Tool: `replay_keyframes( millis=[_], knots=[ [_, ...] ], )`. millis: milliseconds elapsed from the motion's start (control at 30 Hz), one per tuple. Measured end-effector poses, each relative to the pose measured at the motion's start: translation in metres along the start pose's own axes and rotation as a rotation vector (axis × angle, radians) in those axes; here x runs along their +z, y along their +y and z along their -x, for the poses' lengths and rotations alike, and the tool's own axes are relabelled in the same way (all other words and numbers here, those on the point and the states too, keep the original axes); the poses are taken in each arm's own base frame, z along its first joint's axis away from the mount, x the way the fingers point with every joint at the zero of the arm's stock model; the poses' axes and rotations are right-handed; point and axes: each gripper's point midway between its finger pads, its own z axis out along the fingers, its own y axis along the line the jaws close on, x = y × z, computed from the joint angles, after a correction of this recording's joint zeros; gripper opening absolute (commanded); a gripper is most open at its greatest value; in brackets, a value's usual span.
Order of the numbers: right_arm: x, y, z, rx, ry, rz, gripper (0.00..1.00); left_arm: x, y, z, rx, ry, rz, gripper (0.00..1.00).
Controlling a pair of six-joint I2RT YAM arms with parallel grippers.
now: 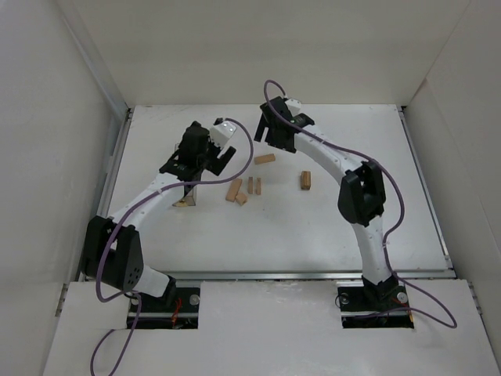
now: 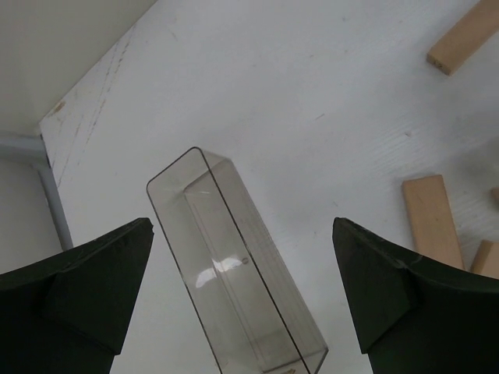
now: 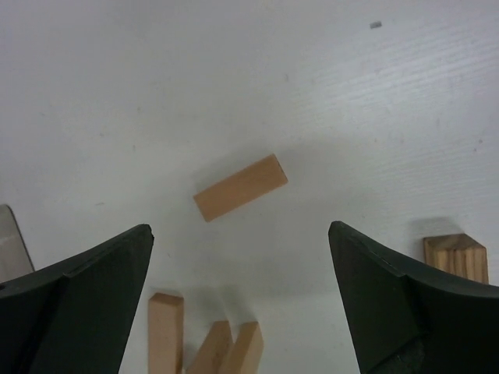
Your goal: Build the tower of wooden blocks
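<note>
Clear table lies on both sides of the plank, so next my left gripper will go to the right in the top view and down onto the plank's end nearest the box.
Several tan wood blocks lie loose on the white table (image 1: 352, 227); a small stack of blocks is in view on the right. One plank (image 1: 264, 159) lies flat below my right gripper (image 1: 272, 139) and shows in the right wrist view as the plank (image 3: 240, 187) just ahead of the open, empty right gripper (image 3: 240, 228). A cluster of blocks (image 1: 244, 189) sits mid-table, the same blocks (image 3: 209, 347) low in that view. A small stack of blocks (image 1: 305, 180) stands apart on the right. My left gripper (image 1: 196, 166) hangs open over the clear plastic box (image 2: 234, 273), without touching it; the left gripper (image 2: 242, 226) holds nothing.
The clear plastic box (image 1: 186, 197) stands left of the block cluster. White walls enclose the table on the left, back and right. In the left wrist view, blocks (image 2: 433, 220) lie to the right of the box, and the table's corner (image 2: 54, 117) is upper left.
</note>
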Motion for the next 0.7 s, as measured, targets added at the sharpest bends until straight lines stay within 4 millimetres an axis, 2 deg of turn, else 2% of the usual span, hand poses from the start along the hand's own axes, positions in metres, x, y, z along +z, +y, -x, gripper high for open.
replay_keyframes(
  millis=[100, 200, 233, 267, 333, 467, 567, 600, 700],
  knots=[
    [0.003, -0.024, -0.015, 0.012, 0.054, -0.019, 1.0, 0.008, -0.014, 0.013, 0.069, -0.03, -0.106, 1.0],
    [0.003, -0.057, -0.013, 0.051, 0.068, -0.039, 1.0, 0.026, -0.032, 0.041, 0.133, -0.069, -0.254, 1.0],
    [0.001, -0.071, -0.006, 0.065, 0.062, -0.047, 1.0, 0.034, -0.037, 0.054, 0.15, -0.094, -0.298, 1.0],
    [-0.001, -0.078, 0.001, 0.076, 0.049, -0.047, 1.0, 0.036, -0.045, 0.057, 0.166, -0.098, -0.352, 1.0],
    [-0.008, -0.095, 0.023, 0.089, 0.009, -0.047, 1.0, 0.056, -0.051, 0.087, 0.189, -0.145, -0.422, 1.0],
    [-0.028, -0.106, 0.056, 0.076, -0.076, -0.015, 1.0, 0.087, -0.071, 0.119, 0.206, -0.18, -0.57, 1.0],
    [-0.043, -0.114, 0.064, 0.062, -0.11, 0.007, 1.0, 0.11, -0.093, 0.125, 0.211, -0.17, -0.685, 1.0],
    [-0.046, -0.117, 0.065, 0.061, -0.116, 0.014, 1.0, 0.118, -0.101, 0.121, 0.21, -0.159, -0.715, 1.0],
    [-0.05, -0.136, 0.065, 0.072, -0.121, 0.015, 1.0, 0.131, -0.131, 0.087, 0.196, -0.066, -0.811, 1.0]
  ],
)
